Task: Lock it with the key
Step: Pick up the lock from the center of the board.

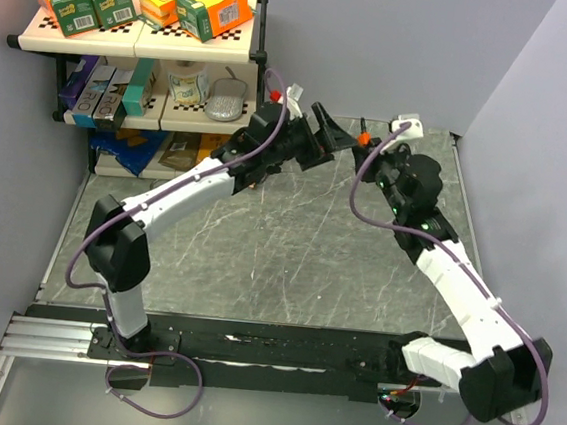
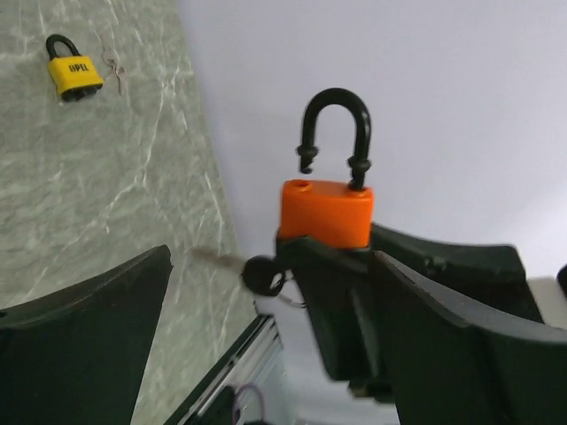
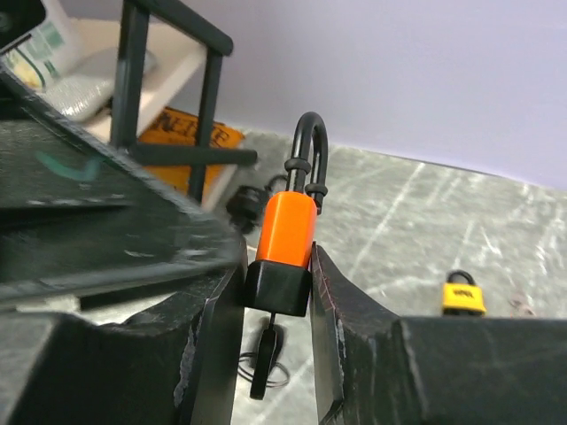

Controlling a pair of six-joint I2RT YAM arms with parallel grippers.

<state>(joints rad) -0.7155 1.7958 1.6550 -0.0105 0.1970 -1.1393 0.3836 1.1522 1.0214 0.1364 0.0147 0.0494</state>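
Note:
I need to pull my left gripper back and then close it around the shackle's curved top, since my right gripper covers the black base and leaves the shackle free.
An orange padlock with a black base is held up off the table, its black shackle raised with one end out of the body. My right gripper is shut on the padlock's black base, one finger on each side. A black-headed key with a wire ring sticks out of the bottom of the lock, and its head also shows in the left wrist view. My left gripper stands open wide beside the lock and key without touching them. From above, the padlock sits between the left gripper and the right gripper.
A yellow padlock lies shut on the marble table with small keys beside it. A shelf rack with boxes stands at the back left, its black leg close behind the arms. The grey wall is close behind.

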